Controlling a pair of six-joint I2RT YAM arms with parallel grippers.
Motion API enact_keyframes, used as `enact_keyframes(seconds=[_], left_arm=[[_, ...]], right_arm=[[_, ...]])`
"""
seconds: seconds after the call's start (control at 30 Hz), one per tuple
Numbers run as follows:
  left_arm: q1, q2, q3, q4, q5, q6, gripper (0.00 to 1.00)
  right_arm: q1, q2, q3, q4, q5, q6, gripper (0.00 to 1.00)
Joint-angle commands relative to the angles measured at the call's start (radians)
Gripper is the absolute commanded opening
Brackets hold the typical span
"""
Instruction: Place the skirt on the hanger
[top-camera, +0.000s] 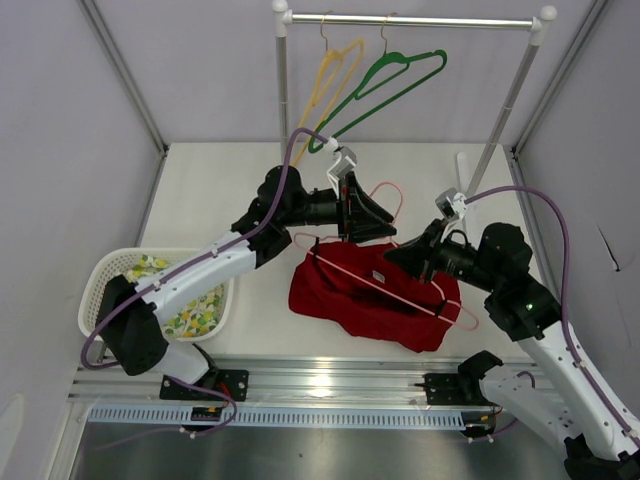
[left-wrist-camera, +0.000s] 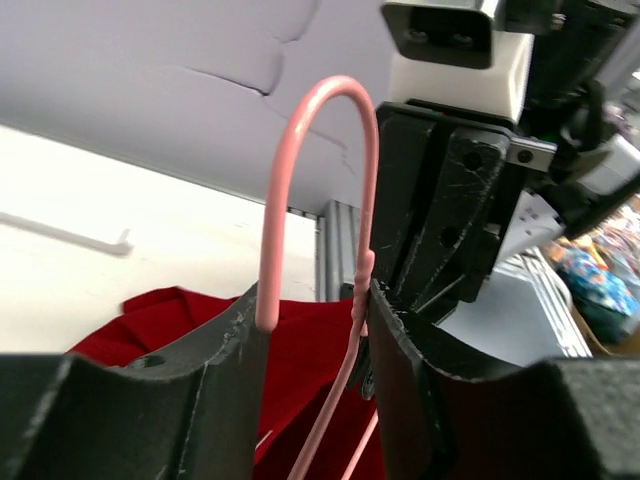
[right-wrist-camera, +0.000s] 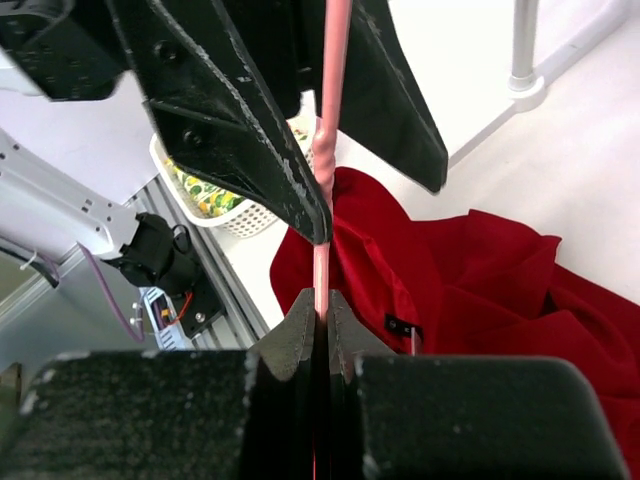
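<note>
I should lift the pink hanger (top-camera: 385, 287) outward with my right gripper, hook it on the bare part of the bar past the green hanger and let go. That part of the bar is above it and outward of it.
The deep-red skirt (top-camera: 345, 300) lies crumpled on the table in front of both arms; it also shows in the left wrist view (left-wrist-camera: 170, 315) and the right wrist view (right-wrist-camera: 480, 280). The pale pink hanger (top-camera: 385, 287) lies tilted over the skirt, hook toward the back. My left gripper (top-camera: 372, 235) is open, and the hanger's hook (left-wrist-camera: 300, 130) stands between its fingers, with the neck against the right finger. My right gripper (top-camera: 394, 256) is shut on the hanger's wire (right-wrist-camera: 330, 100) just below the neck, right by the left gripper's fingers (right-wrist-camera: 250, 150).
A white basket (top-camera: 100, 290) holding floral cloth stands at the left; it also shows in the right wrist view (right-wrist-camera: 235, 212). A clothes rack (top-camera: 515, 95) at the back carries a yellow hanger (top-camera: 335, 80) and a green hanger (top-camera: 395, 80).
</note>
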Motion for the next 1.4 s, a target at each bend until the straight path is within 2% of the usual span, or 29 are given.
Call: enact_keyframes(seconds=[0.0, 0.17, 0.4, 0.5, 0.7, 0.8, 0.87, 1.07, 1.37], left_arm=[[0.005, -0.056, 0.042, -0.123, -0.237, 0.106, 0.47], [0.002, -0.133, 0.02, -0.166, -0.464, 0.125, 0.5], [0.001, -0.199, 0.061, -0.269, -0.683, 0.149, 0.51], [0.002, -0.233, 0.084, -0.333, -0.76, 0.157, 0.52], [0.002, -0.322, 0.104, -0.442, -0.828, 0.16, 0.53], [0.002, -0.346, 0.132, -0.525, -0.837, 0.154, 0.53], [0.002, -0.375, 0.137, -0.566, -0.837, 0.148, 0.53], [0.002, -0.495, 0.103, -0.648, -0.793, 0.138, 0.54], [0.002, -0.596, 0.104, -0.744, -0.731, 0.177, 0.54]], right_arm=[[0.001, -0.033, 0.102, -0.016, 0.048, -0.013, 0.0], [0.001, -0.012, 0.192, -0.106, 0.12, -0.055, 0.0], [0.001, 0.027, 0.297, -0.194, 0.231, -0.076, 0.0], [0.0, 0.077, 0.398, -0.257, 0.309, -0.102, 0.0], [-0.011, 0.215, 0.622, -0.354, 0.513, -0.154, 0.0], [-0.054, 0.286, 0.711, -0.358, 0.559, -0.179, 0.0], [-0.135, 0.35, 0.764, -0.37, 0.552, -0.187, 0.0], [-0.406, 0.487, 0.932, -0.377, 0.379, -0.182, 0.0], [-0.671, 0.666, 1.091, -0.233, 0.122, -0.096, 0.0]])
